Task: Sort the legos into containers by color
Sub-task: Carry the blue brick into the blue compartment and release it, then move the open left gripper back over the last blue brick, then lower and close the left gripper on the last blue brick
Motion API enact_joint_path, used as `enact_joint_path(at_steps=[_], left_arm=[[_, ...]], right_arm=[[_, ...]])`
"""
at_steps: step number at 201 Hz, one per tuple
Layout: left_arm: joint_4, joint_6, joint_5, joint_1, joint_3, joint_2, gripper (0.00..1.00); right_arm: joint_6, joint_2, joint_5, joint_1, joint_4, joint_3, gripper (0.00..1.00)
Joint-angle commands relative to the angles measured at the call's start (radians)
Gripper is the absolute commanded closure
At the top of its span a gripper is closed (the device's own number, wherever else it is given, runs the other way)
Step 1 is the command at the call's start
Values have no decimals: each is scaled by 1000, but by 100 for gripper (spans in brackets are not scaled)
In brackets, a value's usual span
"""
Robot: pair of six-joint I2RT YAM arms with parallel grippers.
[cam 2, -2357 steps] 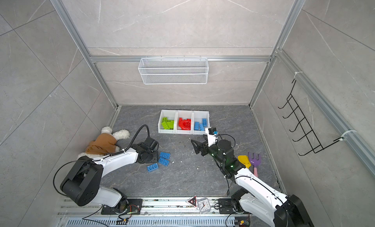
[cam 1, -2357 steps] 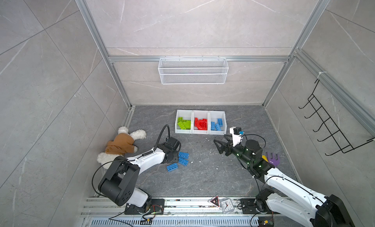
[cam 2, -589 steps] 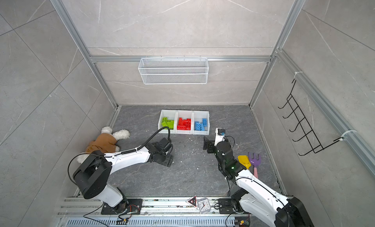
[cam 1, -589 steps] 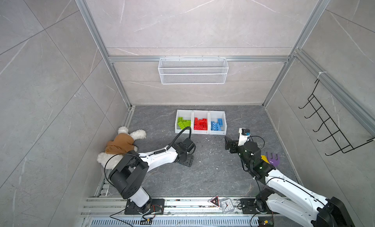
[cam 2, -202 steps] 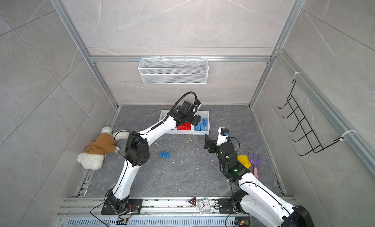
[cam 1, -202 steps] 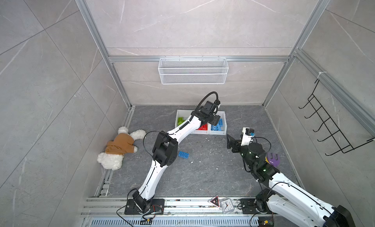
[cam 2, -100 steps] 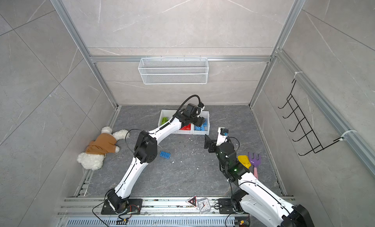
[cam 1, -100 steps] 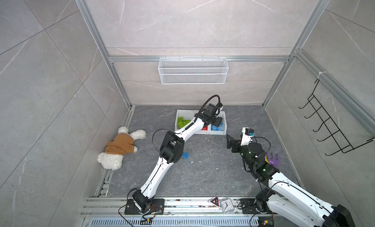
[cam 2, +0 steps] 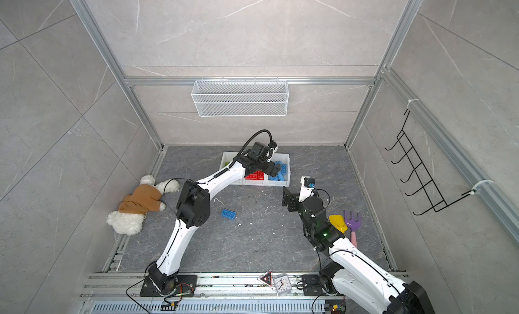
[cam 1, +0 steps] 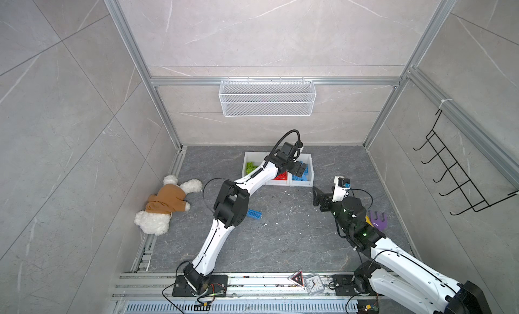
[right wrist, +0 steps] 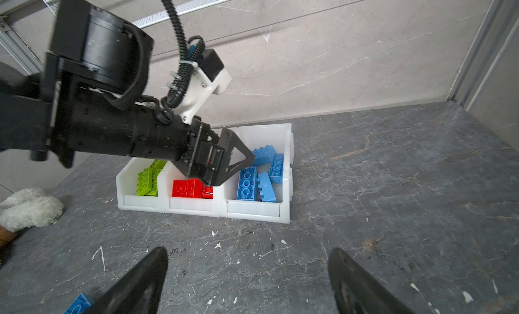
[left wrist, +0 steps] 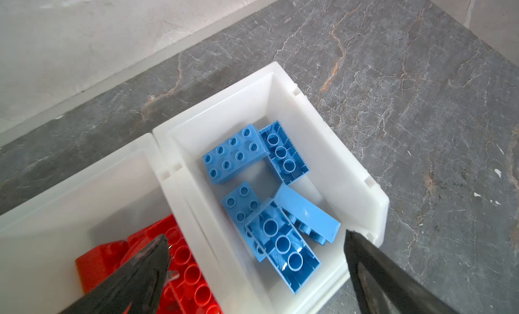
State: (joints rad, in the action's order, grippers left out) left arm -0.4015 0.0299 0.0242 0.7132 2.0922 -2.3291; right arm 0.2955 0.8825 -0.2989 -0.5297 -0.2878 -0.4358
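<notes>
I should next move my left gripper back from the blue container and down to close across the loose blue brick's length (cam 2: 228, 213), the only unsorted one on the floor.
Three white containers stand in a row at the back of the floor. The left one (right wrist: 139, 201) holds green legos (right wrist: 147, 177), the middle one red legos (right wrist: 186, 189) and the right one (left wrist: 323, 147) several blue legos (left wrist: 236, 155). My left gripper (left wrist: 257, 236) hovers open over the blue container (cam 1: 309, 183), with nothing between its fingers; a blue brick (left wrist: 280, 248) lies upside down right beneath it. One more blue brick (cam 1: 254, 214) lies loose on the floor near the left arm's elbow. My right gripper (right wrist: 248, 252) hangs open and empty above the floor in front of the containers.
A plush toy (cam 1: 165, 203) lies at the left floor edge. A yellow shovel and a purple rake (cam 2: 351, 222) lie beside the right arm. A wire basket (cam 1: 266, 102) hangs on the back wall and a hook rack (cam 1: 455, 183) on the right wall. A small clock (cam 1: 313, 283) sits on the front rail.
The left gripper, which was down by the blue bricks on the floor and partly closed, has opened wide above the blue container. The right arm has stayed still.
</notes>
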Motion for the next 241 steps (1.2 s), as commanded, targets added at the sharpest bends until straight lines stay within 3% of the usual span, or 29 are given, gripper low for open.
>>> enact_joint_path(at_steps=[1, 45, 120, 176, 241], left_arm=[[-25, 6, 97, 1, -124, 208, 0], [-31, 75, 171, 3, -552, 503, 0], [-92, 274, 267, 5, -1016, 794, 0], [-24, 330, 257, 14, -1158, 858, 0], [43, 295, 222, 19, -1160, 745, 1]], right_arm=[[1, -5, 9, -1, -4, -10, 9], [2, 4, 13, -2, -8, -10, 9], [1, 14, 15, 0, -39, 5, 9], [3, 66, 30, -1, -44, -7, 9], [1, 73, 28, -1, -45, -8, 9]])
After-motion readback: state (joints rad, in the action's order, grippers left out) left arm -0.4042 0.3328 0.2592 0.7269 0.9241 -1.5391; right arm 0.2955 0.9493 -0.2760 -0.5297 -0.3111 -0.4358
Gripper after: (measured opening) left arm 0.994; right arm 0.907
